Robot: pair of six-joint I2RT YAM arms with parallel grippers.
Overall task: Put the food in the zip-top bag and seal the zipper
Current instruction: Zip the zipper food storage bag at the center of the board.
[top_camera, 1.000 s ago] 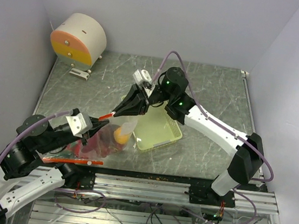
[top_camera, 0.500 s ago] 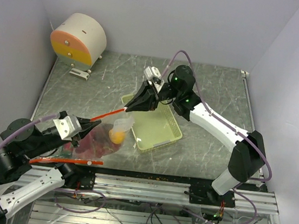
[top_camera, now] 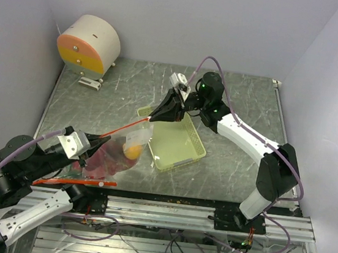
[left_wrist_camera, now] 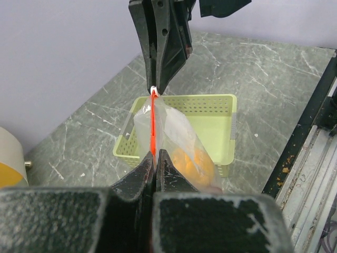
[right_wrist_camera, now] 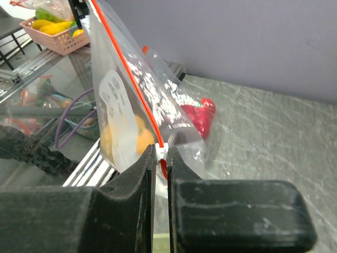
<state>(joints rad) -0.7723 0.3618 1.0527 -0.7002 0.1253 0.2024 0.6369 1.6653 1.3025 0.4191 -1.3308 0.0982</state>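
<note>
My right gripper moves slightly away from my left gripper next, then opens, since the white slider sits at the taut zipper's far end [top_camera: 149,118] [right_wrist_camera: 161,152].
The clear zip-top bag [top_camera: 122,155] hangs between both grippers, its red zipper [top_camera: 125,128] pulled taut. My left gripper [top_camera: 98,137] is shut on the zipper's near end [left_wrist_camera: 154,126]. At the far end, over the tray's corner, my right gripper [top_camera: 152,119] is shut on the white slider [right_wrist_camera: 162,150]. Inside the bag I see the food: orange [top_camera: 132,151] fruit; the pink-red fruit [top_camera: 104,160] is in another bag. The orange [left_wrist_camera: 196,161] also shows through the plastic in the left wrist view. The red fruit [right_wrist_camera: 198,118] lies behind the orange [right_wrist_camera: 138,138] in the right wrist view.
A pale green tray [top_camera: 185,148] sits just right of the bag, under the right arm. A round white and orange device [top_camera: 89,44] stands at the back left. An orange-red strip [top_camera: 73,182] lies along the table's front rail.
The right gripper has slid back and to the right along the zipper while the left gripper drew back to the left. The red zipper between them is now longer and tauter.
</note>
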